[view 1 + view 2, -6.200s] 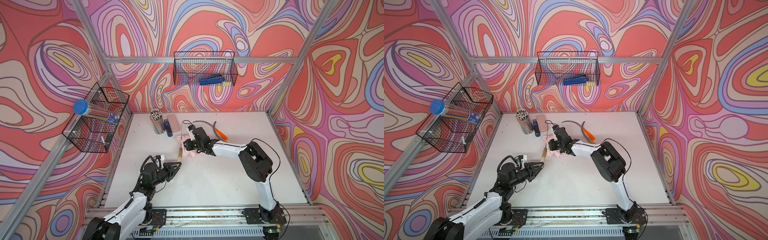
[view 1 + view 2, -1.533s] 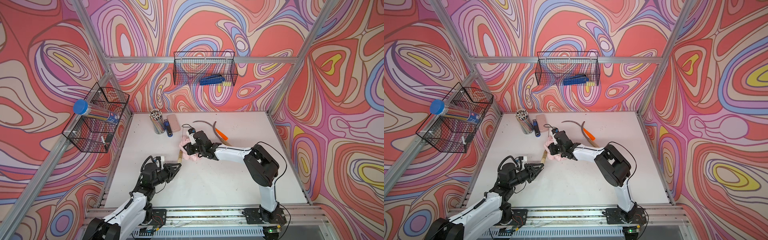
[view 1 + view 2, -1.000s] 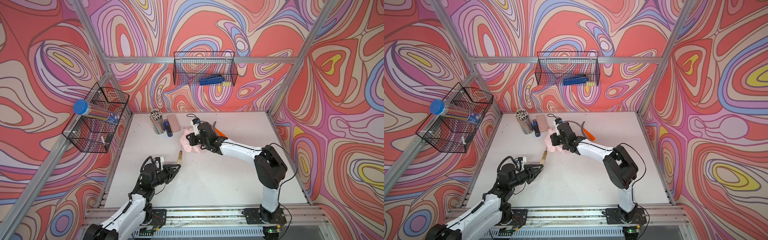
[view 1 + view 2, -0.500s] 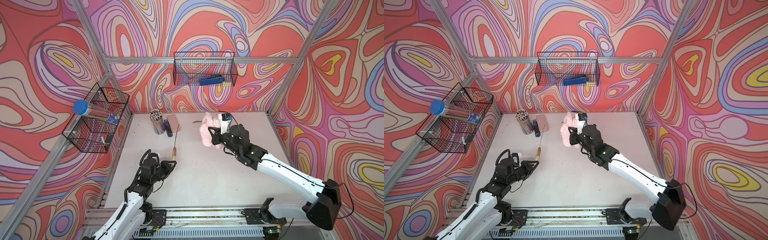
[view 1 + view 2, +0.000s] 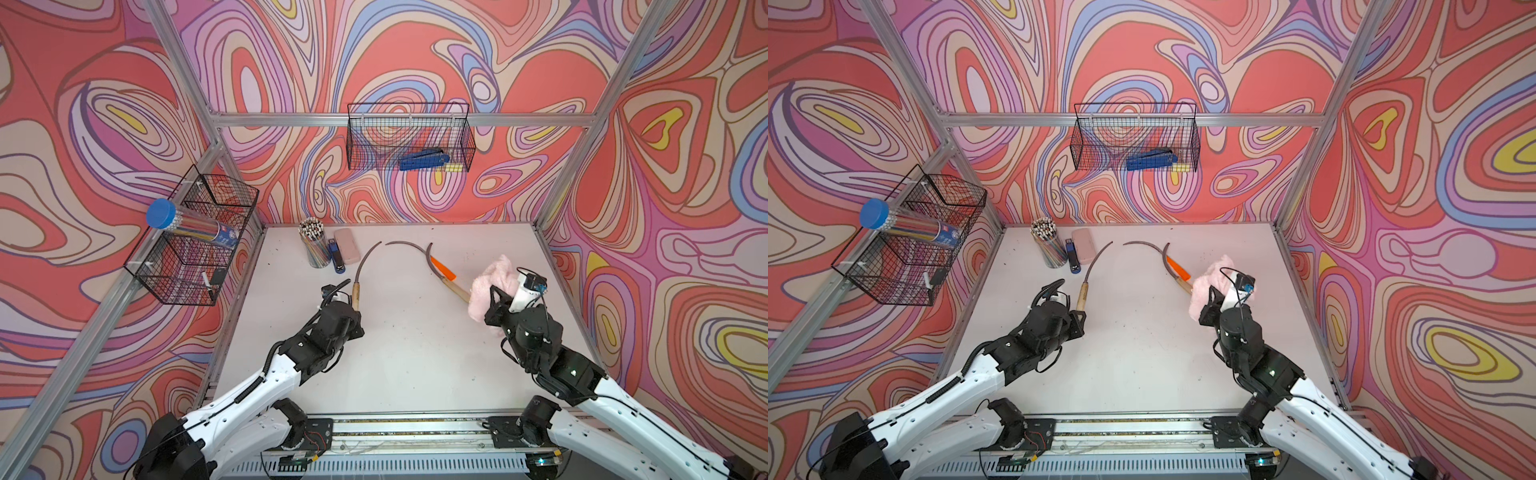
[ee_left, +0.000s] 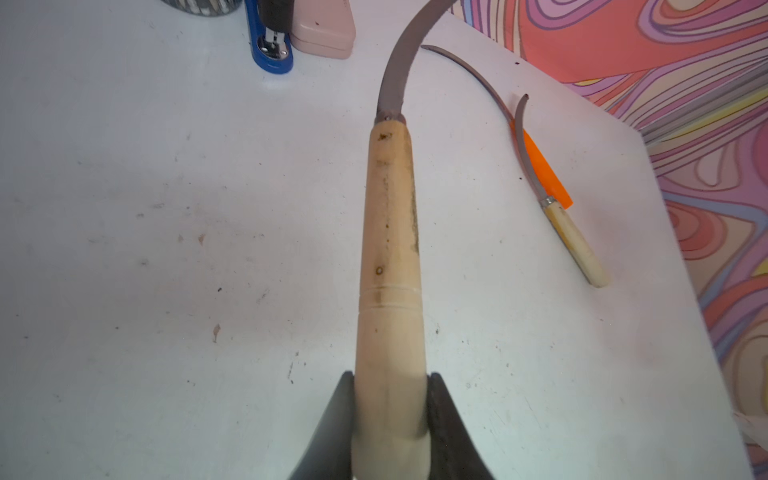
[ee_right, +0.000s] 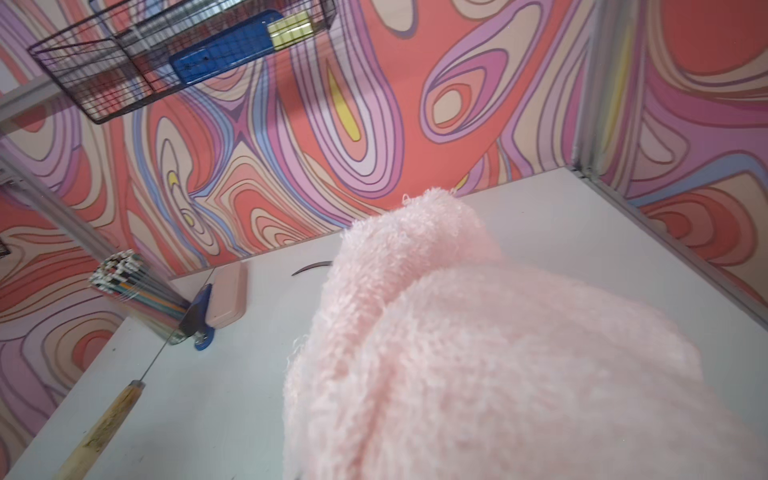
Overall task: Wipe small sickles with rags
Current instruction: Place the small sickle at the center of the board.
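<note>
My left gripper will go down next and let go of the sickle on the open tabletop short of the blue stapler, because that spot is clear of the crossed sickles.
My left gripper [image 5: 353,305] [image 6: 390,378] is shut on the end of the pale wooden handle of one small sickle [image 5: 356,289] [image 5: 1082,296]. Its dark curved blade [image 6: 392,79] points toward the back wall. Two more sickles lie crossed at the back right. One has an orange handle [image 5: 443,268] [image 6: 545,170], the other a wooden handle [image 5: 456,290] [image 6: 575,245]. My right gripper [image 5: 496,297] is shut on the fluffy pink rag [image 5: 488,286] [image 5: 1206,289], lifted at the right beside those two. The rag [image 7: 498,353] hides its jaws in the right wrist view.
A cup of pencils [image 5: 313,247], a blue stapler [image 5: 336,258] and a smooth pink case [image 5: 347,250] stand at the back left. Wire baskets hang on the left wall [image 5: 195,237] and the back wall [image 5: 409,137].
My right gripper has carried the rag away from the held sickle, from the table's middle to the right side. The left gripper has kept its hold and lifted the sickle a little.
</note>
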